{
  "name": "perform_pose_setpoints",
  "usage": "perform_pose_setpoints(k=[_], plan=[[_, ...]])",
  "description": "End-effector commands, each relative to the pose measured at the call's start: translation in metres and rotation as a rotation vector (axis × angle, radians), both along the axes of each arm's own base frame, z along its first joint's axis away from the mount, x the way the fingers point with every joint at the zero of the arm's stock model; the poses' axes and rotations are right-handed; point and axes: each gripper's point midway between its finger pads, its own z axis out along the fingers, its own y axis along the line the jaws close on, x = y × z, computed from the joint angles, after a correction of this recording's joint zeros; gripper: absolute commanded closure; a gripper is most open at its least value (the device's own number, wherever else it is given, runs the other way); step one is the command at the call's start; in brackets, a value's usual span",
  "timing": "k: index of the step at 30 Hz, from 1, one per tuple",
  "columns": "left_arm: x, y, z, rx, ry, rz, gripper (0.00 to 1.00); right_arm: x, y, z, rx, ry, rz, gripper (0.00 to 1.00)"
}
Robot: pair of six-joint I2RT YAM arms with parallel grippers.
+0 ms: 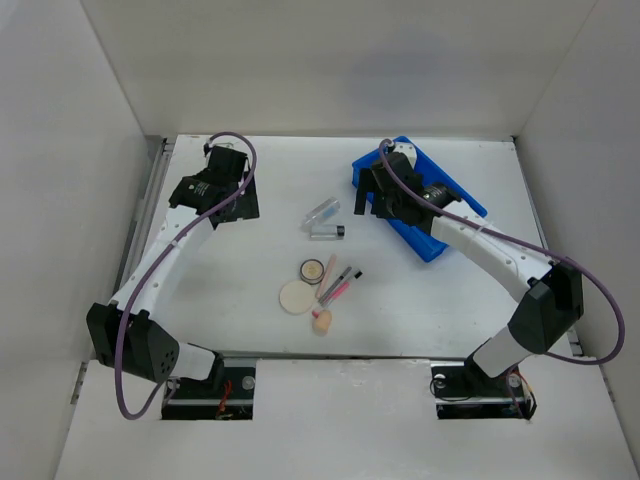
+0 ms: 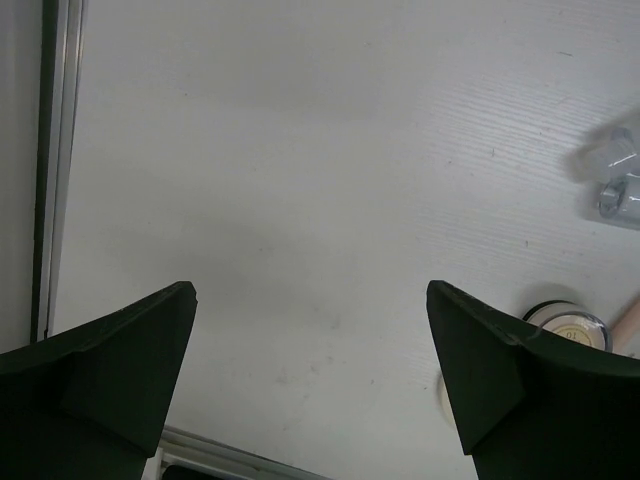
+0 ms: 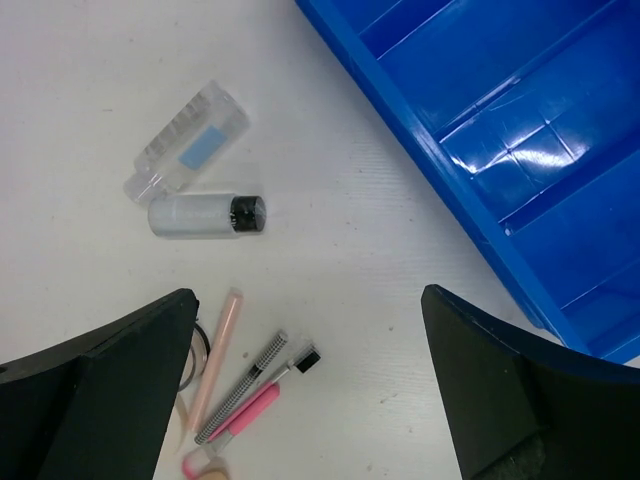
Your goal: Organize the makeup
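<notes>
The right gripper moves down and to the left in the top view next, astride the uncovered body of the blue-labelled tube [image 1: 321, 212] [image 3: 191, 141], which lies below it.
The makeup lies in the middle of the table. Two clear tubes [image 1: 324, 220] lie side by side, one with a dark cap [image 3: 205, 215] and one with a blue label [image 3: 193, 140]. Nearer me are a round compact [image 1: 312, 270], a cream puff [image 1: 296, 297], slim pink and black pencils [image 1: 338, 283] and a peach sponge [image 1: 322, 321]. My left gripper [image 1: 232, 203] is open and empty over bare table at the far left; the compact [image 2: 565, 322] shows beside its right finger. My right gripper [image 1: 373, 197] is open and empty, at the left end of the tray, to the right of the tubes.
A blue divided tray [image 1: 458, 200] lies at the far right, partly under my right arm; its compartments [image 3: 500, 130] look empty. A metal rail [image 2: 55, 160] runs along the table's left edge. White walls enclose the table.
</notes>
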Motion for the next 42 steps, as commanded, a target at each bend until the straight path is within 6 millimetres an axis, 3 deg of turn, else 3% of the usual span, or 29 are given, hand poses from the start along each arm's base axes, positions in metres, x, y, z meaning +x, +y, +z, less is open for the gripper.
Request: perform_pose_setpoints(k=[1,6,10,11,13,14,16,18,20,21,24,25,29,31,35,42], plan=[[-0.006,0.001,0.009,-0.004,-0.020,-0.012,0.00,0.005,0.000,0.007,0.009,-0.031,-0.027,0.00],[-0.012,0.000,0.003,-0.016,-0.001,-0.013,0.00,0.008,-0.001,0.014,0.005,-0.039,-0.048,0.00],[-0.017,0.000,-0.006,-0.037,-0.022,-0.010,0.00,0.015,0.010,0.017,0.023,-0.036,-0.050,0.00],[-0.017,-0.001,-0.001,-0.059,-0.063,-0.001,0.00,0.017,0.014,0.014,0.027,-0.025,-0.040,0.00],[-0.023,0.000,-0.004,-0.083,-0.073,0.024,0.00,0.017,0.033,0.012,0.070,0.002,0.031,0.00],[-0.025,0.002,0.002,-0.090,-0.100,0.038,0.00,0.022,0.042,0.007,0.085,0.009,0.049,0.08],[-0.028,0.005,0.004,-0.082,-0.103,0.044,0.00,0.028,0.059,0.009,0.191,0.010,0.002,0.13],[-0.035,0.009,0.009,-0.076,-0.109,0.050,0.00,0.039,0.086,0.008,0.255,0.043,0.036,0.13],[-0.038,0.010,0.007,-0.063,-0.091,0.043,0.00,0.035,0.108,-0.001,0.219,0.095,0.057,0.13],[-0.039,0.010,0.007,-0.059,-0.079,0.043,0.00,0.046,0.121,0.000,0.218,0.080,0.025,0.13],[-0.046,0.012,0.010,-0.050,-0.039,0.050,0.00,0.053,0.135,-0.006,0.292,0.111,-0.071,0.15],[-0.048,0.014,0.008,-0.035,-0.019,0.056,0.00,0.058,0.141,-0.019,0.305,0.129,-0.096,0.15],[-0.053,0.022,0.007,0.004,0.018,0.086,0.00,0.060,0.142,-0.055,0.319,0.213,-0.227,0.07],[-0.053,0.022,0.007,0.004,0.018,0.086,0.00,0.064,0.140,-0.056,0.318,0.204,-0.259,0.06],[-0.061,0.022,0.001,0.004,0.037,0.054,0.00,0.067,0.138,-0.082,0.284,0.220,-0.298,0.06],[-0.062,0.026,0.013,0.006,-0.001,0.076,0.00,0.078,0.139,-0.111,0.246,0.252,-0.318,0.06]])
